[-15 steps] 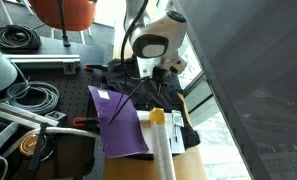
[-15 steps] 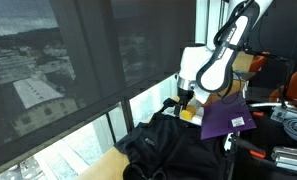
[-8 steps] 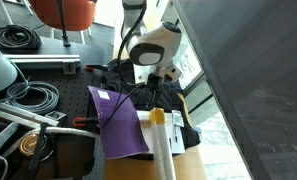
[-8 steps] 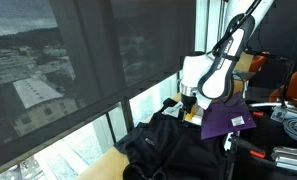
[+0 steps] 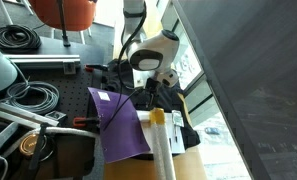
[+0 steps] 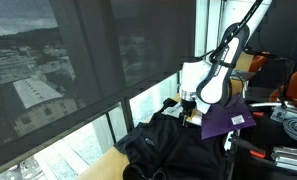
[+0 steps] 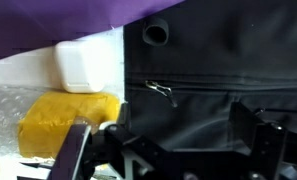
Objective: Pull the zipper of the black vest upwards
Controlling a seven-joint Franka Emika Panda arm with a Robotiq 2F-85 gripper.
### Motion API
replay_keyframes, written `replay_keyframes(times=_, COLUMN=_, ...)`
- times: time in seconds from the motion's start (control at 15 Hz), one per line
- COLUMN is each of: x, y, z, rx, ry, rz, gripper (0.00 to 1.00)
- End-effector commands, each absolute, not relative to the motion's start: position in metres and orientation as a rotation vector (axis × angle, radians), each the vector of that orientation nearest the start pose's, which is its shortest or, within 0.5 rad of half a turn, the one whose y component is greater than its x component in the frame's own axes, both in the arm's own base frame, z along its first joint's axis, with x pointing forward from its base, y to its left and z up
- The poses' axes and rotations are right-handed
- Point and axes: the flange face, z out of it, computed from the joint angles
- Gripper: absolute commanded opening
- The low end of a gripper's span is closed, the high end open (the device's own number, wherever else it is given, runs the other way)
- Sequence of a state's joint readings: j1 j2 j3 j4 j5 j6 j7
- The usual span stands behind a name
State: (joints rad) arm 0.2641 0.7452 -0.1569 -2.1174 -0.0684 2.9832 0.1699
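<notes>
My gripper will next lower a little onto the zipper and close its spread fingers around it, since the small metal pull (image 7: 164, 92) lies below and between them.
The black vest (image 6: 173, 150) lies rumpled on the table by the window; it also shows in an exterior view (image 5: 178, 112) and fills the right part of the wrist view (image 7: 228, 60). Its zipper (image 7: 208, 87) runs as a thin seam across the fabric, with a small metal pull (image 7: 164, 92). My gripper (image 7: 186, 135) is open, its two dark fingers spread just over the fabric below the pull. In both exterior views the gripper (image 5: 166, 80) (image 6: 188, 104) hangs low over the vest's end nearest the purple sheet.
A purple sheet (image 5: 118, 120) (image 6: 228, 118) (image 7: 78, 20) lies over one end of the vest. A white block (image 7: 88, 62) sits beside it. A white and yellow roll (image 5: 161, 145) stands near. Coiled black cables (image 5: 18, 40) lie on the bench. The window glass is close by.
The arm has come down a little toward the vest over the last second. The gripper has stayed open. The vest has not moved.
</notes>
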Motion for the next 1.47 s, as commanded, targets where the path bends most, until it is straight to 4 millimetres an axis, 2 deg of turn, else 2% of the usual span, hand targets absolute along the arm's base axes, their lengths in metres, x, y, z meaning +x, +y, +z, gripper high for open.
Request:
replay_keyframes(times=0.0, x=0.567, y=0.058, z=0.063, rx=-3.235, ry=-0.046, rz=-0.193, gripper=1.0)
replay_keyframes(times=0.6, x=0.569, y=0.06, z=0.056, rx=-3.244, ry=-0.059, rz=-0.174, gripper=1.0)
replay_keyframes(times=0.67, x=0.569, y=0.06, z=0.055, rx=-3.245, ry=-0.057, rz=-0.17, gripper=0.95)
replay_keyframes(times=0.73, x=0.569, y=0.059, z=0.055, rx=-3.247, ry=-0.055, rz=-0.167, gripper=0.74)
replay_keyframes(times=0.87, x=0.57, y=0.06, z=0.054, rx=-3.247, ry=-0.055, rz=-0.164, gripper=0.68)
replay_keyframes(times=1.4, x=0.571, y=0.06, z=0.053, rx=-3.259, ry=-0.058, rz=-0.129, gripper=0.08)
